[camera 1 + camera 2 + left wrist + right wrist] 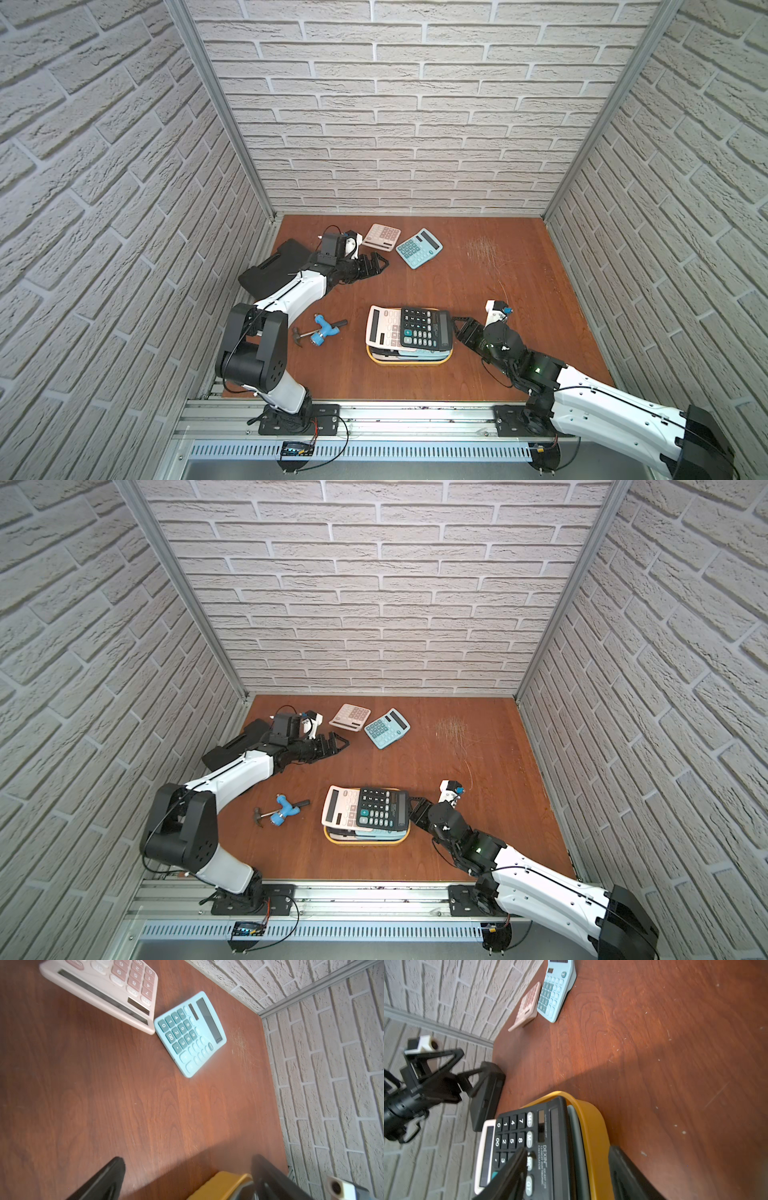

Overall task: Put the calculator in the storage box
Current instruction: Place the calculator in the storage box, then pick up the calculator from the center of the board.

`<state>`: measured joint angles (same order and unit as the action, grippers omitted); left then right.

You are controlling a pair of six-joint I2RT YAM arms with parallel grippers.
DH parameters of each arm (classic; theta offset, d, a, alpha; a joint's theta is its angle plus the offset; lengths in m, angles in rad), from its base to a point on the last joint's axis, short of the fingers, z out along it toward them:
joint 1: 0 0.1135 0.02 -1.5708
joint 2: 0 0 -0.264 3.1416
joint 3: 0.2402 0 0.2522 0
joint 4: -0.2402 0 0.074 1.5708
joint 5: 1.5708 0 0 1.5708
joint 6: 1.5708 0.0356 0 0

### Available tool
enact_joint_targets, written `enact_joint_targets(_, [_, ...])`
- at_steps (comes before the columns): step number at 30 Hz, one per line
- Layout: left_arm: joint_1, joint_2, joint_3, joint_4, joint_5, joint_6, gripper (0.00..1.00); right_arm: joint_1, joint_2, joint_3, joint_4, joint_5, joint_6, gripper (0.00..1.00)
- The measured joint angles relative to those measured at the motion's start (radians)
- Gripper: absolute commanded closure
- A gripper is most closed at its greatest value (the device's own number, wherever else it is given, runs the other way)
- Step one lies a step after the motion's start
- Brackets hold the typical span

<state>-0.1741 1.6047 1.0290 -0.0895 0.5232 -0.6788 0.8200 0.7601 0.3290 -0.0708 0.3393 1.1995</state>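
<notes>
The robot's left gripper needs to go down and outward to the pink calculator's display edge (pixel 372 244) (pixel 86 996) and roll its fingers above and below, because the pink calculator is lying flat with that edge closest.
The yellow storage box (pixel 409 362) (pixel 365 842) stands at the table's front middle, piled with calculators. A black calculator (pixel 426 328) (pixel 550 1136) lies flat on top of the pile, partly over a white one (pixel 380 328). My right gripper (pixel 457 328) (pixel 569 1148) is open at the box's right end. One finger (pixel 512 1172) is by the black calculator's display end and the other is outside the yellow rim (pixel 593 1126). My left gripper (pixel 376 266) (pixel 187 1160) hangs open and empty near a pink calculator (pixel 382 237) (pixel 104 991) and a light blue calculator (pixel 419 248) (pixel 190 1032) at the back.
A black moulded case (pixel 278 266) lies at the back left, under the left arm. A small hammer (pixel 309 332) and a blue plastic piece (pixel 324 330) lie left of the box. Brick-patterned walls close in three sides.
</notes>
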Motion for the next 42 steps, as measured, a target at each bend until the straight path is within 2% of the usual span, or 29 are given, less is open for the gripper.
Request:
enact_joint_targets(5, [0.0, 0.089, 0.081, 0.0, -0.043, -0.057, 0.02, 0.0, -0.014, 0.066, -0.094, 0.047, -0.092, 0.01])
enact_joint_targets(15, [0.0, 0.299, 0.15, 0.129, -0.114, -0.307, 0.04, -0.007, 0.018, 0.187, -0.225, 0.132, -0.296, 0.0])
enact_joint_targets(21, [0.006, 0.427, 0.199, 0.256, -0.138, -0.494, 0.26, -0.02, 0.018, 0.187, -0.267, 0.146, -0.345, 0.0])
enact_joint_targets(26, [0.013, 0.515, 0.216, 0.397, -0.138, -0.645, 0.34, -0.035, -0.01, 0.187, -0.28, 0.148, -0.36, 0.0])
enact_joint_targets(31, [0.013, 0.564, 0.248, 0.464, -0.148, -0.734, 0.43, -0.046, -0.046, 0.175, -0.282, 0.146, -0.362, 0.0])
enact_joint_targets(38, [0.012, 0.598, 0.269, 0.496, -0.152, -0.803, 0.84, -0.054, -0.065, 0.151, -0.291, 0.131, -0.359, 0.0])
enact_joint_targets(42, [0.011, 0.597, 0.273, 0.52, -0.156, -0.81, 0.96, -0.059, -0.086, 0.147, -0.293, 0.125, -0.357, 0.0])
